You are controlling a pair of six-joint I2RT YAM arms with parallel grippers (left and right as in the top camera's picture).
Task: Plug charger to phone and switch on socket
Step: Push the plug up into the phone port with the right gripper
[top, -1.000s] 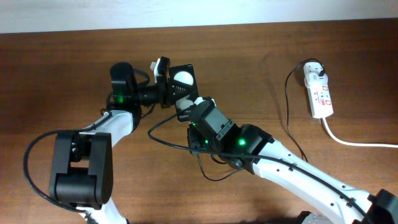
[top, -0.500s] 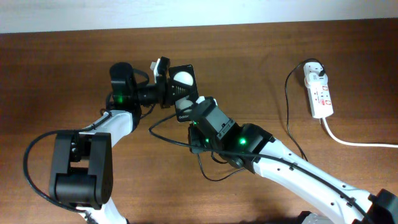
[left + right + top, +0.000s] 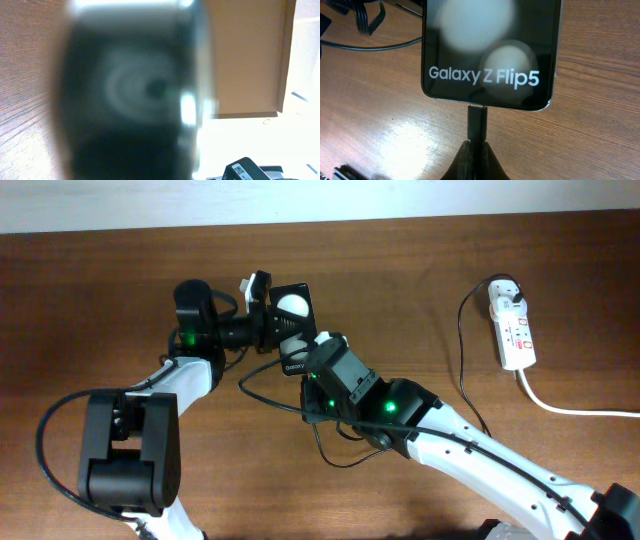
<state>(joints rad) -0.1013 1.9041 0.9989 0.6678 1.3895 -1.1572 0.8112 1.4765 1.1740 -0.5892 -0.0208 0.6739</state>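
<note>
The phone (image 3: 292,308) goes toward the right in the overhead view with my left gripper next, then down and free, since bare tabletop lies below the gripper there.
The black phone (image 3: 292,308) with white round patches is held off the table by my left gripper (image 3: 262,323), which is shut on its edge. In the left wrist view the phone (image 3: 130,100) is a dark blur filling the middle of the frame. My right gripper (image 3: 479,157) is shut on the charger's black connector (image 3: 477,124), whose tip meets the bottom edge of the phone (image 3: 490,50). In the overhead view the right gripper (image 3: 300,352) sits just below the phone. The charger cable (image 3: 462,350) runs to its white plug (image 3: 508,292) in the socket (image 3: 514,332) at the far right.
The socket's thick white cord (image 3: 570,408) runs off to the right edge. Loops of black charger cable (image 3: 270,395) lie on the wooden table under the right arm. The left arm's base (image 3: 125,450) stands at the front left.
My right gripper has edged slightly up toward the phone with the connector. The left arm and phone have hardly moved.
</note>
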